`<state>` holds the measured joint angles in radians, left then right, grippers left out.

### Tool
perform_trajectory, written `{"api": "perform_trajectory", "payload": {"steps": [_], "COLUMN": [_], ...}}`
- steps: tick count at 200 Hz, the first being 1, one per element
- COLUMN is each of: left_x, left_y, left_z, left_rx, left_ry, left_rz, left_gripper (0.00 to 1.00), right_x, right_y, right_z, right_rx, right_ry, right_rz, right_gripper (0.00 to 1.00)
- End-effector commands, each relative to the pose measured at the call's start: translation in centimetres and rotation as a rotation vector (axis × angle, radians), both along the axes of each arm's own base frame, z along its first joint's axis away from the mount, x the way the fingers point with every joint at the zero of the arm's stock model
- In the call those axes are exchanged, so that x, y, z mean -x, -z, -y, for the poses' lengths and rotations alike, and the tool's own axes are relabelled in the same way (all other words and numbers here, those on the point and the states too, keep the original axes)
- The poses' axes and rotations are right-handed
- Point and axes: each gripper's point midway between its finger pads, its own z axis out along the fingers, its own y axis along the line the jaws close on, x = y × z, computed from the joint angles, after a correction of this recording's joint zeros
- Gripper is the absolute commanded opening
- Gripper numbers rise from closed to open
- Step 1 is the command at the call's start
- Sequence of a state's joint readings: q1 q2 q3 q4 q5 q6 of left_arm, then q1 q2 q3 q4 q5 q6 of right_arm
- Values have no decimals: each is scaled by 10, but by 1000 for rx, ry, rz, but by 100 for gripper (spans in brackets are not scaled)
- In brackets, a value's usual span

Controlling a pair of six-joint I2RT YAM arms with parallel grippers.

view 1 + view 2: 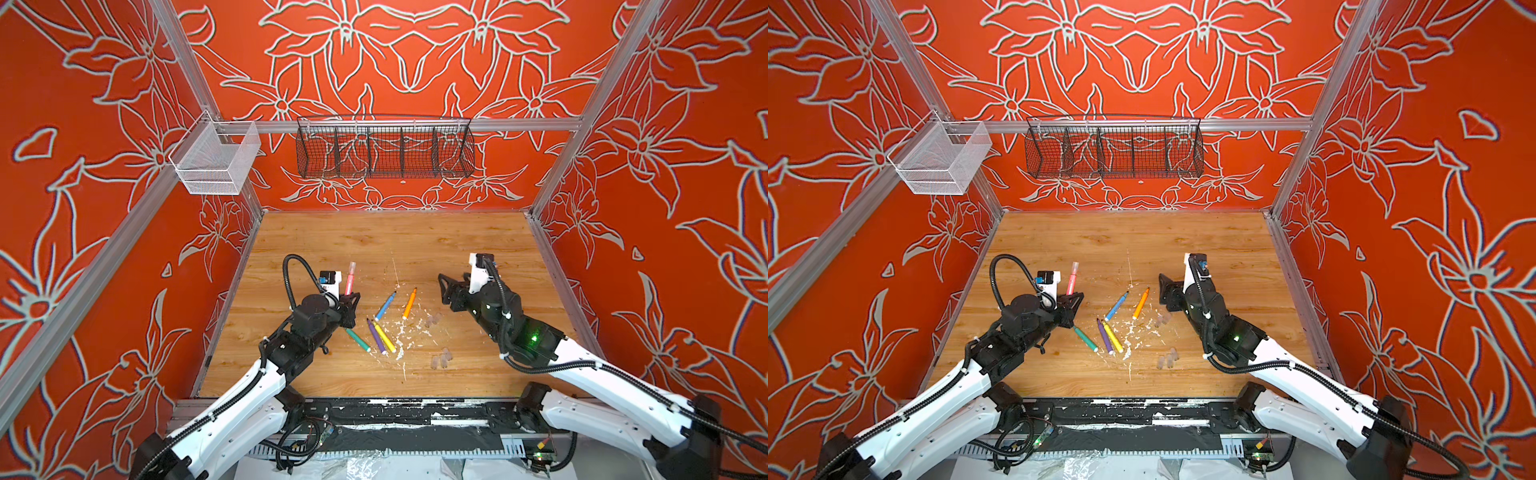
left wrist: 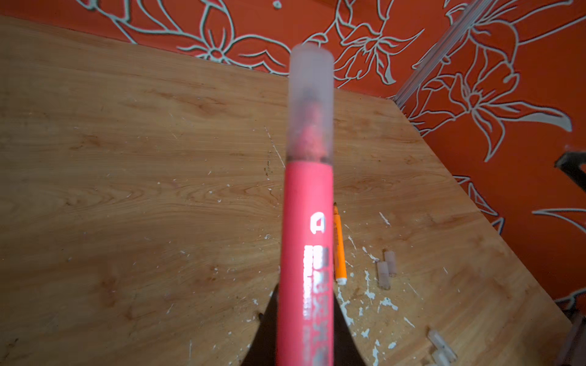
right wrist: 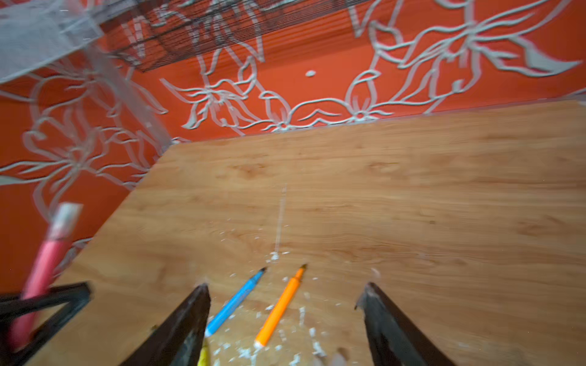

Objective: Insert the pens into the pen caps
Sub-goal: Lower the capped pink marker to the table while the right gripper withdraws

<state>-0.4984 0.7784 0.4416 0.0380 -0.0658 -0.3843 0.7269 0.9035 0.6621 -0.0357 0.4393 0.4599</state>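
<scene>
Next I need to tilt my left gripper downward and lower it onto the open wood (image 1: pixel 365 291) (image 2: pixel 232 212) beside the blue pen to release the pink-red pen, since its translucent cap covers the pink-red pen's tip.
My left gripper (image 1: pixel 349 301) (image 2: pixel 306 317) is shut on the pink-red pen (image 1: pixel 350 284) (image 2: pixel 306 237) and holds it upright. A translucent pen cap (image 1: pixel 352 266) (image 2: pixel 310 101) sits over its tip. My right gripper (image 1: pixel 444 291) (image 3: pixel 287 285) hovers open and holds nothing, above the table to the right of the loose pens. Blue (image 1: pixel 385 305) (image 3: pixel 236 304), orange (image 1: pixel 409 303) (image 3: pixel 280 307), green (image 1: pixel 358 340), purple (image 1: pixel 376 336) and yellow (image 1: pixel 384 336) pens lie flat mid-table. Loose caps lie in two small groups (image 1: pixel 434 321) (image 1: pixel 441 358).
White paint-like flecks (image 1: pixel 401 332) are scattered around the pens. A white mesh basket (image 1: pixel 216 160) hangs on the left rail and a black wire basket (image 1: pixel 384 151) on the back rail. Orange patterned walls close in the wooden table (image 1: pixel 415 241).
</scene>
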Motion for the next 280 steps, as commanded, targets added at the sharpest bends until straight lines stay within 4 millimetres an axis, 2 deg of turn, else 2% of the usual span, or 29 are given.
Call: {"api": "perform_trajectory", "payload": {"steps": [1,36,49,51,57,66,101,145,194,219,237,280], "left_x": [-10,-23,-29,-30,-33,-37,-51,-68,-78,-77,-79,-82], "left_y": [4,22,25,32,37,44,68,95,127,140,143,150], "left_z": [-10,-13,-11,-11,-10,-8,4,8,5,-5,-10,-9], "left_rx": [-7,-58,-75,-90,-103,-115,-130,-188,-266,-306,-330,-354], "left_ry": [-87,-135,-142,-143,-147,-150,-138,-173,-220,-279,-307,-315], "left_rz": [-14,-57,-79,-101,-122,-148,-217,-310,-418,-457,-456,-494], "left_gripper": [0,0,0,0,0,0,0,0,0,0,7,17], "right_x": [-16,-37,-37,-36,-37,-38,-36,-29,-26,-28,-29,-28], "right_y": [40,81,95,97,102,108,109,109,108,110,110,110], "right_z": [50,113,127,129,133,130,124,120,118,118,117,116], "right_rx": [155,191,207,210,191,159,127,92,82,85,88,87], "right_ry": [158,373,418,422,440,402,363,324,311,313,309,299], "right_rz": [-71,-172,-188,-189,-186,-206,-172,-136,-127,-134,-139,-141], "right_gripper": [78,70,71,71,73,73,72,71,71,71,71,71]}}
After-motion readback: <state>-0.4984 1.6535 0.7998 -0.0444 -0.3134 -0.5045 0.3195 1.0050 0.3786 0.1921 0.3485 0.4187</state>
